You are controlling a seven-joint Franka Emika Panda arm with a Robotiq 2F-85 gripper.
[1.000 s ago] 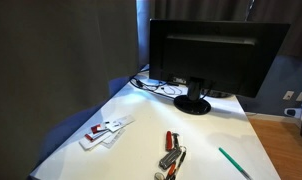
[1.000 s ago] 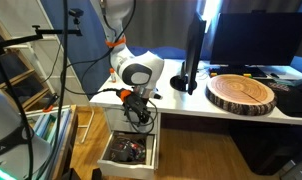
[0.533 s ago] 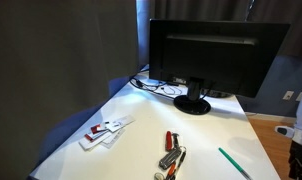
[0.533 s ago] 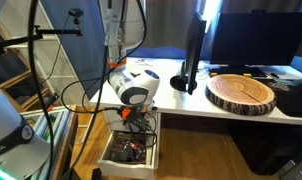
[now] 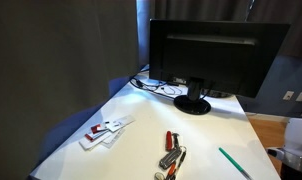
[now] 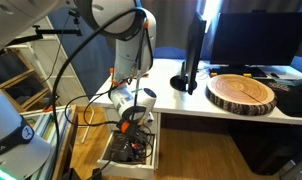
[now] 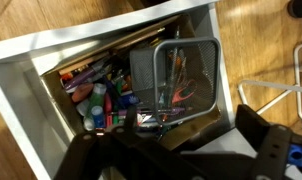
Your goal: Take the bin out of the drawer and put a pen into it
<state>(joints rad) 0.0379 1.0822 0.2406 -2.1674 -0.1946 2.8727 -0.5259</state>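
My gripper moves down and to the left in the wrist view next to the bin's rim by the colourful items, lowering open fingers astride that rim.
The bin [image 7: 176, 72], a dark grey wire-mesh cup, sits in the right part of the open white drawer [image 7: 31, 95], seen from above with clutter showing through it. My gripper [image 7: 176, 150] hangs just above the drawer's near edge, jaws wide apart and empty; one dark finger [image 7: 259, 135] shows at the lower right. In an exterior view my gripper [image 6: 132, 124] reaches down over the open drawer [image 6: 129, 152] beside the desk. The green pen [image 5: 233, 162] lies on the white desk top near its front right.
Colourful small items [image 7: 96, 90] fill the drawer's left part. On the desk are a black monitor [image 5: 206, 55], a red-and-silver tool cluster [image 5: 171, 153] and white cards [image 5: 104, 131]. A round wooden slab [image 6: 243, 92] lies on the desk. White wire legs [image 7: 271, 95] stand beside the drawer.
The arm has swung down and lowered the gripper towards the open drawer. A part of the robot has come further into view at the desk's right edge.
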